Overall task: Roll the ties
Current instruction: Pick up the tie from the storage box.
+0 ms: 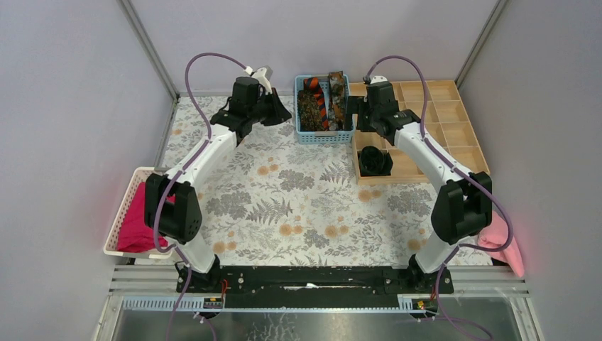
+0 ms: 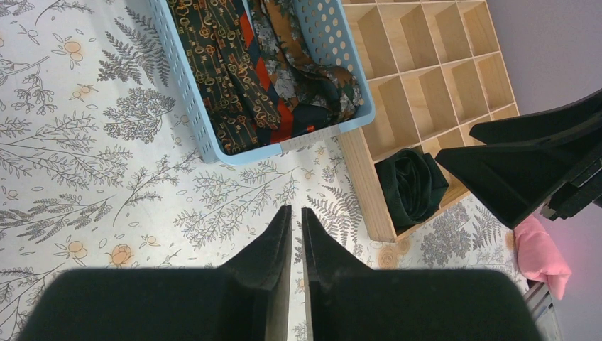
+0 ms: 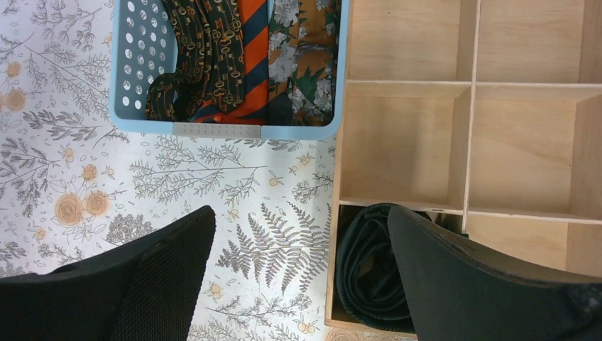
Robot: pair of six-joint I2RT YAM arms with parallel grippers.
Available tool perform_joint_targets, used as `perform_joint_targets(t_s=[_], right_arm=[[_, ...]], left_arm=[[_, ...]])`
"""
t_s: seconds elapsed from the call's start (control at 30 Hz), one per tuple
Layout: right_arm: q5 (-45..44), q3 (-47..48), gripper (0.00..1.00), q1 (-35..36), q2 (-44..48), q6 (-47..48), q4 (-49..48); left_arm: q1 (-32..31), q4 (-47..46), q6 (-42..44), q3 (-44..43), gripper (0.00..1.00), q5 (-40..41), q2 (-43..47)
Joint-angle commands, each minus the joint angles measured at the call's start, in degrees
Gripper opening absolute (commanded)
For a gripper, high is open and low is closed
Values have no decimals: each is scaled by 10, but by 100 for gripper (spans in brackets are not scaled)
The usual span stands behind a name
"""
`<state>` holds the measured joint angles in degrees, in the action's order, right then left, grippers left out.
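Observation:
I need to move my right gripper across and down onto the dark brown tie next. The tie lies uncovered below my right gripper and to its left in the top view.
Several ties lie bunched in a light-blue basket at the back middle: a dark brown gold-patterned one, an orange-and-black striped one and a floral one. A black tie sits rolled in the near-left compartment of the wooden tray; it also shows as the black coil. My left gripper hovers left of the basket, its jaws almost together with only a thin slit and nothing between them. My right gripper stands wide open and empty between the basket and the tray, one finger above the coil.
A white basket with a magenta cloth stands at the left table edge. A pink cloth lies at the near right. The wooden tray's other compartments hold nothing. The right gripper's finger reaches into the left wrist view.

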<state>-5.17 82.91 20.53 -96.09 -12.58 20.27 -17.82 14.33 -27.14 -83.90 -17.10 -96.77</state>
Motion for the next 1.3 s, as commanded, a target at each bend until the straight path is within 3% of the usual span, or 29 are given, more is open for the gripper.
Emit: perform_joint_targets(t_s=[0.0,0.3,0.37,0.47,0.63,0.93,1.03,1.27], right_arm=[[-9,52,100,7,-19,15,-4],[30,173,99,22,-150,-6,-16],[27,206,94,30,-186,-2,-12],[46,270,76,37,-252,-6,2],[22,383,67,41,-344,7,39],[31,474,68,42,-449,9,34],[37,500,75,42,-481,-1,28],[61,554,78,42,-533,-21,3]], left_arm=[[19,-3,-9,-25,16,-5,-13],[39,6,2,-102,20,32,-50],[51,-13,7,-88,20,35,-43],[69,-60,6,-77,20,17,-41],[82,-54,29,-99,19,14,-63],[91,-73,42,-71,18,8,-84],[94,-81,42,-58,17,3,-85],[101,-82,50,-49,17,2,-93]])
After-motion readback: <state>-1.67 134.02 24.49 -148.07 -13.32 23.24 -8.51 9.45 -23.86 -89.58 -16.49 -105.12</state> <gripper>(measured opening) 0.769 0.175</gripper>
